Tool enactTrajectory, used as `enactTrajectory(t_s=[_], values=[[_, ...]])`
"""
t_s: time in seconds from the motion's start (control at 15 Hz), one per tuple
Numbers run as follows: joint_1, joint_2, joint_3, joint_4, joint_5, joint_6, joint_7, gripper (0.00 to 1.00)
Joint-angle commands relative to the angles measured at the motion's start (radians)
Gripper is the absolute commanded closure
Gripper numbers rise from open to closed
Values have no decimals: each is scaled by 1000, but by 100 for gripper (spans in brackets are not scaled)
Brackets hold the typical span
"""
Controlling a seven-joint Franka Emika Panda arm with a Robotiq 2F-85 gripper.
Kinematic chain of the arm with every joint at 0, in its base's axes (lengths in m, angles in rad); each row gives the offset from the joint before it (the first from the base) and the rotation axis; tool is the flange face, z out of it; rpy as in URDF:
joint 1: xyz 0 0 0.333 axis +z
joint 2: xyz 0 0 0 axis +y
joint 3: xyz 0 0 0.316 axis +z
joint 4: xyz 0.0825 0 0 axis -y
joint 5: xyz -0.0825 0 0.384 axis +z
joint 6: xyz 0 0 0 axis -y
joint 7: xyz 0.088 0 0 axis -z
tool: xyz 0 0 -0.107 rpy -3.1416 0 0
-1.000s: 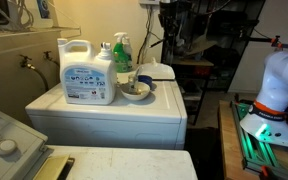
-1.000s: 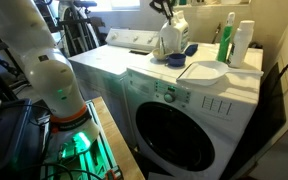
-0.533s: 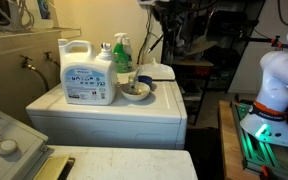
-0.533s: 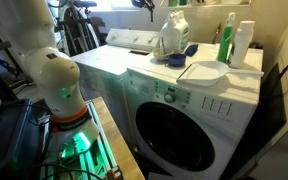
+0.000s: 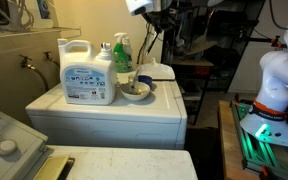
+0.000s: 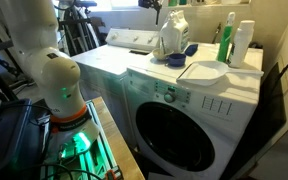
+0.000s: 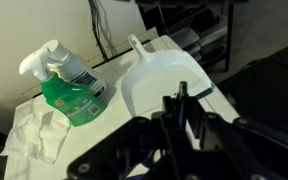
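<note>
My gripper will turn and move down over the bowl point(image 5: 136, 91) beside the detergent jug to release the thin dark object, as it still hangs high above the bowl's open rim.
My gripper point(image 7: 182, 102) hangs high above the top of a white washing machine point(image 5: 104, 112). It reaches into both exterior views only at the top edge point(image 5: 149, 8) point(image 6: 152, 4). Its fingers stand close together on a thin dark object point(image 7: 182, 91) with a bluish streak, whose tip pokes out between them. Below it in the wrist view lie a white dustpan-like scoop point(image 7: 164, 75), a green spray bottle point(image 7: 69, 92) and a crumpled white cloth point(image 7: 34, 135). Nothing on the machine top touches the gripper.
On the machine top stand a large white detergent jug point(image 5: 87, 72), a green bottle point(image 5: 121, 55), a bowl point(image 5: 135, 91) and a white bottle point(image 6: 244, 44). A second white machine point(image 6: 109, 60) stands alongside. The robot base point(image 6: 59, 90) stands on a wooden bench beside green lights.
The gripper has shifted slightly left in exterior view 1, so that more of the arm's white wrist now shows at the top of that view. The things on the machine have not moved.
</note>
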Motion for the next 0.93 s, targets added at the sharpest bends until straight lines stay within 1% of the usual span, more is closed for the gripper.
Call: enactTrajectory(t_s=[0.0, 0.27, 0.4, 0.47, 0.67, 0.87], values=[[34, 43, 7, 21, -111, -24, -157, 95], [37, 101, 5, 27, -121, 34, -343, 95], [44, 132, 4, 35, -157, 64, -422, 95], [50, 145, 1, 40, -185, 77, -439, 95], [70, 186, -9, 67, -285, 97, -417, 95], [81, 213, -15, 73, -319, 77, -414, 95]])
